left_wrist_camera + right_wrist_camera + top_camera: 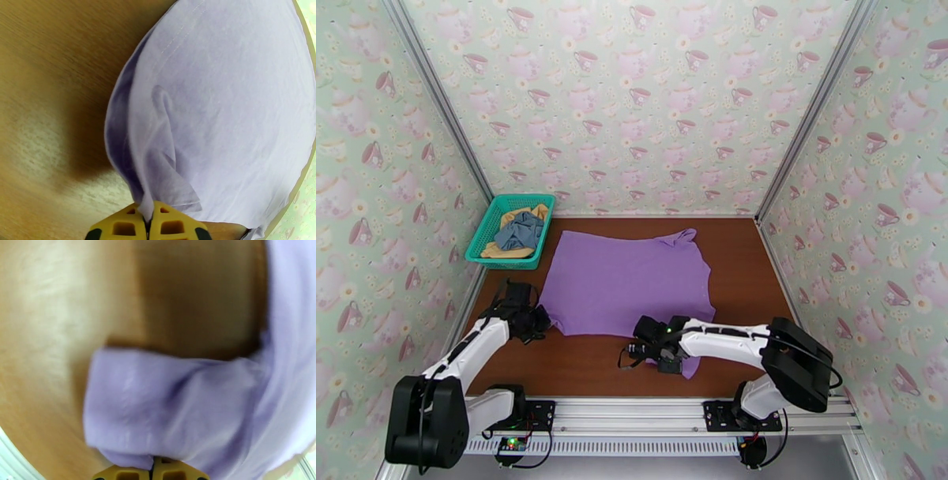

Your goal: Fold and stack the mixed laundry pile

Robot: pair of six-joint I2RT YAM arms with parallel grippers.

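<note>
The sleeve sticks out past the shirt's near edge, so I will move it outward with my right gripper, onto the flat middle of the shirt, and let go of it.
The purple T-shirt [628, 278] lies spread flat on the brown table [577, 367], back side up. My left gripper [535, 322] is shut on its near left corner; in the left wrist view the purple T-shirt [221, 106] rises from between the yellow fingertips [122, 227]. My right gripper [669, 363] is shut on the sleeve at the shirt's near right, and the purple T-shirt [170, 409] bunches over the yellow fingertips [179, 473] in the right wrist view. The grey-blue piece [520, 230] and the mustard-yellow piece [505, 250] lie crumpled in the basket.
A teal plastic mesh basket [479, 243] stands at the table's back left corner against the wall. Patterned walls close in the table on three sides. A metal rail [632, 410] runs along the near edge.
</note>
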